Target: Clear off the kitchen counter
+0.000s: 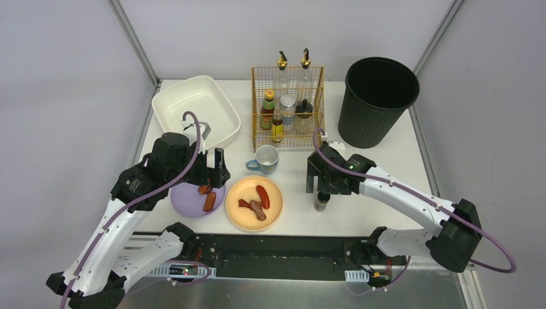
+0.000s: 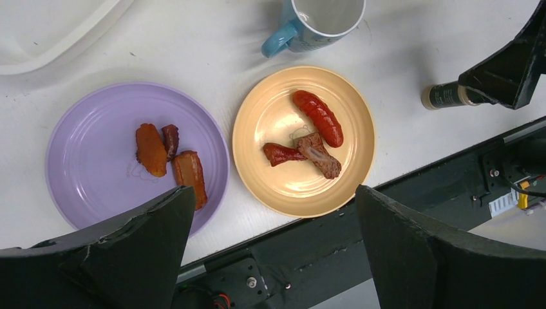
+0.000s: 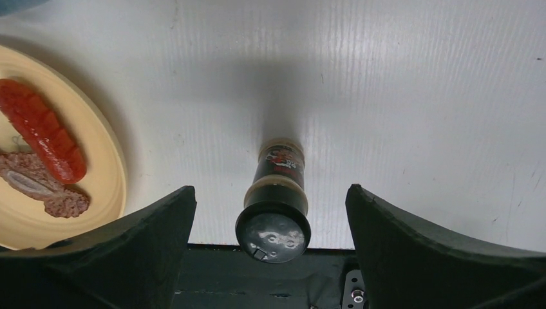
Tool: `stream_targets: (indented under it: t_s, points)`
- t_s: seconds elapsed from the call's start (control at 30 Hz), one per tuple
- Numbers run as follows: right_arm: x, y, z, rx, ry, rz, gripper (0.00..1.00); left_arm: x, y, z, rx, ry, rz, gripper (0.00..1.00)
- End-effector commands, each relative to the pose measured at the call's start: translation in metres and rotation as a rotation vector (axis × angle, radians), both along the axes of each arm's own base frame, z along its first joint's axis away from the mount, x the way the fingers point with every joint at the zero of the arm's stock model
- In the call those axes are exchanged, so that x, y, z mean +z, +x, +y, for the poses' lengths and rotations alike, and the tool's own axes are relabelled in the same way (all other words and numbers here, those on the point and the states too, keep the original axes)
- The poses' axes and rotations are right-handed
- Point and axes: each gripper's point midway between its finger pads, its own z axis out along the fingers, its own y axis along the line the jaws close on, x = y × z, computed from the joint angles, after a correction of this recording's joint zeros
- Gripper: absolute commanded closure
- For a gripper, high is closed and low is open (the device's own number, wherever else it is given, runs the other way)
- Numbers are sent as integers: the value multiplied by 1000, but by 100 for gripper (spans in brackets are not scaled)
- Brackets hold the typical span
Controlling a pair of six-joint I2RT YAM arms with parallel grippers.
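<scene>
My right gripper eases back a little toward the spice bottle's dark cap (image 1: 323,197) (image 3: 273,233) next and closes on it, since the cap already stands between my open fingers.
On the white kitchen counter (image 1: 380,167) stand a purple plate (image 1: 187,201) with brown food pieces (image 2: 170,161), a yellow plate (image 1: 239,212) with a red sausage (image 2: 318,117) and meat pieces, a blue mug (image 1: 266,159), and a small dark spice bottle (image 1: 321,201). My left gripper (image 2: 273,225) is open and empty, above the near edge between the two plates. My right gripper (image 3: 270,219) is open, its jaws on either side of the upright spice bottle (image 3: 275,196) without touching it.
A white basin (image 1: 196,109) sits at the back left. A wire rack (image 1: 288,106) with several bottles stands at the back centre. A black bin (image 1: 376,100) stands at the back right. The black rail (image 1: 283,248) runs along the front edge.
</scene>
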Motion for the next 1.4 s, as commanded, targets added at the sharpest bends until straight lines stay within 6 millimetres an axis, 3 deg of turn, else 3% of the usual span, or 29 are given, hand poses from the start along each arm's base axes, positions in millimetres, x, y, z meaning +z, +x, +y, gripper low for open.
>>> stream_targets:
  t_s: [0.0,0.23,0.37,0.67,0.77,0.9,1.13,1.37]
  points:
    - [-2,-8,-10,-44,-10,-1,11,3,-1,-3,6,-29,-3,0]
    - [-11,-20,-10,-38,-13,34,21,3,0,-5,4,-32,3,0]
    - [-11,-23,-9,-36,-12,40,32,3,0,-6,1,-35,5,1]
    - [-2,-25,-4,-21,0,40,67,2,0,-5,-3,-32,4,1]
    - [9,-19,1,-13,19,14,81,2,0,-5,-2,-32,0,1]
    - [27,-7,9,0,34,-38,88,2,-1,-5,-2,-32,1,0]
    - [66,20,21,43,21,-141,88,3,-2,-3,3,-34,-9,0]
    - [111,59,30,49,29,-258,88,3,-2,-2,3,-32,-13,0]
